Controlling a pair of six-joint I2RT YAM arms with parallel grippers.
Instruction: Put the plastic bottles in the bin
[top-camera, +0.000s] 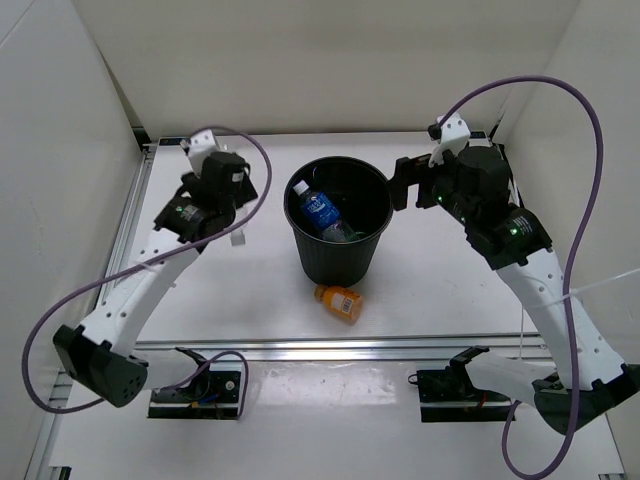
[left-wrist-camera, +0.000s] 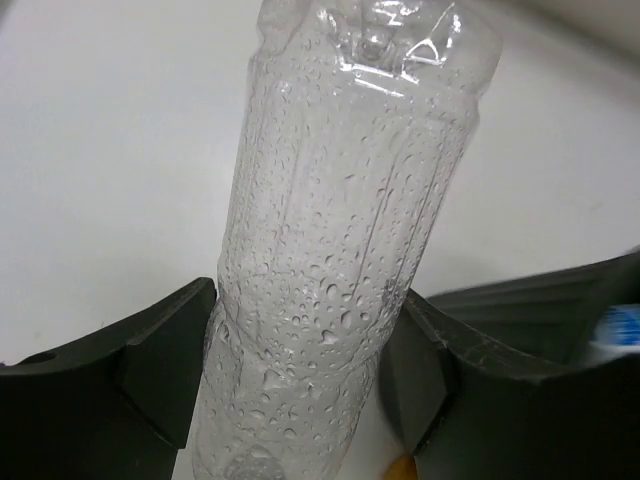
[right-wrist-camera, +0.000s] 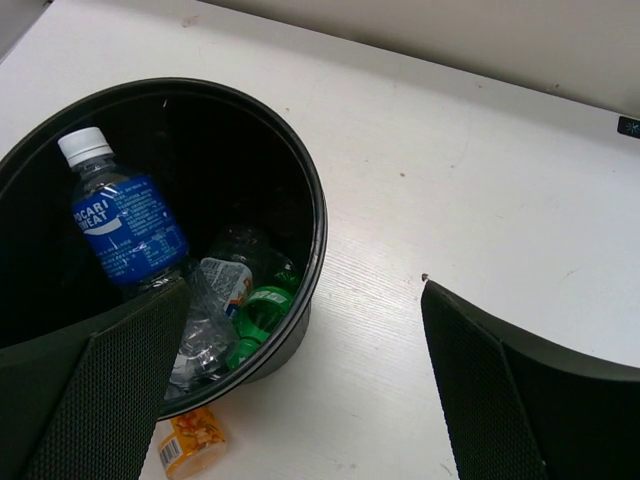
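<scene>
The left gripper moves up and to the right in the top view over the bin's opening (top-camera: 356, 190) next, to release where room remains beside the blue-labelled bottle.
My left gripper (top-camera: 233, 226) is shut on the long clear bottle (left-wrist-camera: 350, 230), which stands wet between both fingers in the left wrist view, left of the black bin (top-camera: 376, 232). The bin holds the blue-labelled bottle (right-wrist-camera: 125, 225), the green bottle (right-wrist-camera: 255, 315) and the small white-labelled clear bottle (right-wrist-camera: 222, 285). The short orange bottle (top-camera: 338, 302) lies on the table just in front of the bin; it also shows in the right wrist view (right-wrist-camera: 190, 440). My right gripper (top-camera: 403, 186) is open and empty beside the bin's right rim (right-wrist-camera: 320, 230).
White walls close in the table on the left, back and right. A metal rail (top-camera: 340, 348) runs along the near edge, with both arm bases in front of it. Purple cables loop off each arm.
</scene>
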